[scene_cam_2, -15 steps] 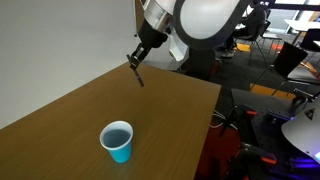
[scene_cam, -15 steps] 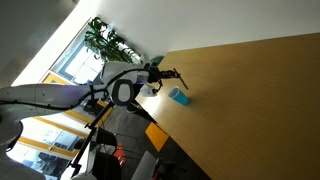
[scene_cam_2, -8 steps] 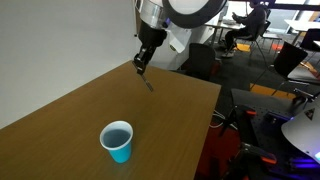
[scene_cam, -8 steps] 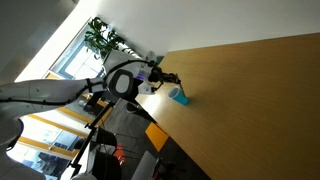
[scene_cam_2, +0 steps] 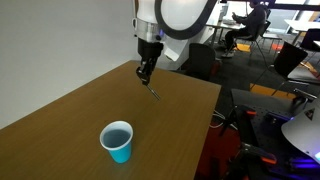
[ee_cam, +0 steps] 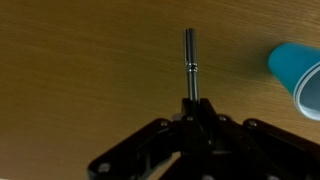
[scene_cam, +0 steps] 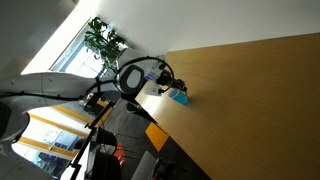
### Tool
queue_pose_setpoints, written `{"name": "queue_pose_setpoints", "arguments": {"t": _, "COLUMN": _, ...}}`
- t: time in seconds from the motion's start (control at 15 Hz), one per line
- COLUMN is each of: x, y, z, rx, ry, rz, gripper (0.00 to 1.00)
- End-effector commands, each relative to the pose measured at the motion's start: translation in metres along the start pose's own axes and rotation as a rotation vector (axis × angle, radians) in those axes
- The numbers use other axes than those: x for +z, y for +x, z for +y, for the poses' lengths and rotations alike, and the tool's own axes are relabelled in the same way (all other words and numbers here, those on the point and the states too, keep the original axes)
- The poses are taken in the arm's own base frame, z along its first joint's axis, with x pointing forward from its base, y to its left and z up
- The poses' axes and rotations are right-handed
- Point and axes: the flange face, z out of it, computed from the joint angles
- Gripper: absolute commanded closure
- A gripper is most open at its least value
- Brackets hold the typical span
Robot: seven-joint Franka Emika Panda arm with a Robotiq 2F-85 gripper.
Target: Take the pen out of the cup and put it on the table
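Observation:
I will next carry the pen outward and down with my gripper and let it go clear of the cup, because there is bare wood outward of my gripper and below it.
My gripper (ee_cam: 197, 108) is shut on the pen (ee_cam: 190, 65), a thin dark stick that pokes out past the fingertips over the wooden table (ee_cam: 80, 60). In an exterior view the gripper (scene_cam_2: 147, 70) points down near the table's far edge, and the pen (scene_cam_2: 153, 91) tip hangs well above the wood. The light-blue cup (scene_cam_2: 118, 141) stands upright and empty, nearer the camera and apart from the gripper. It shows at the right edge of the wrist view (ee_cam: 298, 75) and beside the gripper (scene_cam: 167, 80) in an exterior view (scene_cam: 180, 95).
The table (scene_cam_2: 60, 120) ends in a dark edge (scene_cam_2: 205, 130) beside the robot. Office chairs and desks (scene_cam_2: 285, 50) stand beyond it. A potted plant (scene_cam: 108, 42) stands by the window behind the arm.
My gripper has come down towards the table with the pen and moved a little closer to the cup. The cup has not moved.

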Motion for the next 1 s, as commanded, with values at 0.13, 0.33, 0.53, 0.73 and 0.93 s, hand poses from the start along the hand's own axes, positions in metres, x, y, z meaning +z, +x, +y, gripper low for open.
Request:
{"name": "queue_pose_setpoints", "arguments": {"t": 0.13, "x": 0.025, "y": 0.015, "z": 0.018, "rx": 0.048, "ry": 0.007, "rz": -0.083, "gripper": 0.97}}
{"name": "queue_pose_setpoints", "arguments": {"t": 0.33, "x": 0.034, "y": 0.021, "z": 0.021, "rx": 0.049, "ry": 0.010, "rz": -0.134, "gripper": 0.97}}
{"name": "queue_pose_setpoints", "arguments": {"t": 0.53, "x": 0.038, "y": 0.029, "z": 0.017, "rx": 0.041, "ry": 0.014, "rz": -0.191, "gripper": 0.97}}
{"name": "queue_pose_setpoints", "arguments": {"t": 0.73, "x": 0.044, "y": 0.039, "z": 0.008, "rx": 0.043, "ry": 0.006, "rz": -0.251, "gripper": 0.97}}
{"name": "queue_pose_setpoints", "arguments": {"t": 0.93, "x": 0.057, "y": 0.048, "z": 0.001, "rx": 0.048, "ry": -0.010, "rz": -0.309, "gripper": 0.97}}
